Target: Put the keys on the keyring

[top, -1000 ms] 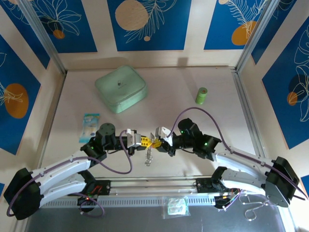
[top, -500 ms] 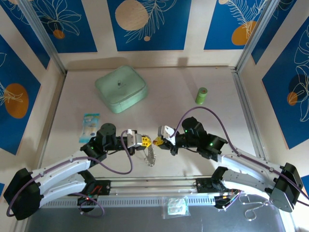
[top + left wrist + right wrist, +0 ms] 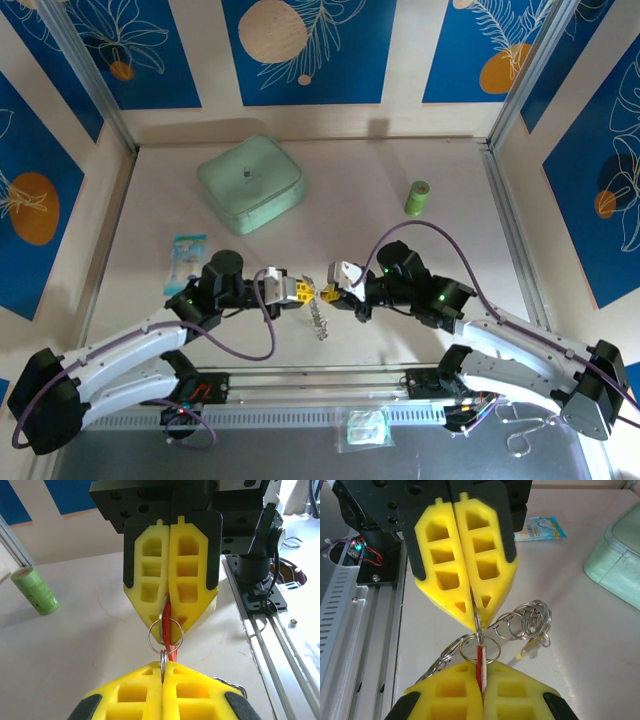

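A thin ring already goes around the red key, so I will lower my right gripper toward the table before I let go of the key.
My two grippers meet tip to tip above the table's near middle. The left gripper (image 3: 303,291) (image 3: 163,666) is shut on a silver ring of the keyring (image 3: 163,656), gripped edge-on. The right gripper (image 3: 331,291) (image 3: 481,669) is shut on the red key (image 3: 480,661), whose blade stands upright between the pads. A thin ring (image 3: 480,648) circles the red key's tip between the two pairs of fingertips. The rest of the keyring, a chain of silver rings (image 3: 530,617) (image 3: 319,322), hangs below with the yellow key (image 3: 526,652) dangling from it.
A mint-green case (image 3: 250,184) lies at the back left and a small green roll (image 3: 418,197) stands at the back right. A blue-and-white packet (image 3: 188,256) lies behind the left arm. A metal rail (image 3: 320,382) runs along the near edge.
The right arm has drawn back slightly to the right. The hanging chain has swung a little to the right. Both grippers stay tip to tip.
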Controlling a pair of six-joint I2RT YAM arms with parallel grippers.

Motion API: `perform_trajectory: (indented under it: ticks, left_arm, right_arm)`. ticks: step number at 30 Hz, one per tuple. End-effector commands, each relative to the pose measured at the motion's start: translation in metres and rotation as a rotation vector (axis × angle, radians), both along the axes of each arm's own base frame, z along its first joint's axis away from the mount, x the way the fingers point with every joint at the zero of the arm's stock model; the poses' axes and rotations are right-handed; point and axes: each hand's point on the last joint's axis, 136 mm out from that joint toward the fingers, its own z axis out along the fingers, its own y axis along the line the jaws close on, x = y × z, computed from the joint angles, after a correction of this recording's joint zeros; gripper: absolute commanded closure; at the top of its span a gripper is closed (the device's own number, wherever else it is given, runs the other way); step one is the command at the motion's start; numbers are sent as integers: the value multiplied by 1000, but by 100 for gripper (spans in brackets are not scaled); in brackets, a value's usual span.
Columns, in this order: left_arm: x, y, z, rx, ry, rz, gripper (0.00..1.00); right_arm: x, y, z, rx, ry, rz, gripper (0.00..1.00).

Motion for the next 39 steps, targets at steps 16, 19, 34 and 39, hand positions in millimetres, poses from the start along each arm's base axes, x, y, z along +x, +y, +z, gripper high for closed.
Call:
perform_trajectory:
  ticks: [16,19,34,39]
  left_arm:
    - [100,162,65,-327,-20,1174,22]
    - [100,198,67,-337,-43,1351,21]
    - [109,219,51,-361,-3,1508,16]
    - [121,207,36,-286,-10,1500,12]
  right_arm:
    - [20,31,31,-39,-92,-15,100]
    - [19,62,42,4,-99,48,100]
    - [67,41,-99,-468,73,-83,100]
    - [69,-11,-142,-772,-14,-92,100]
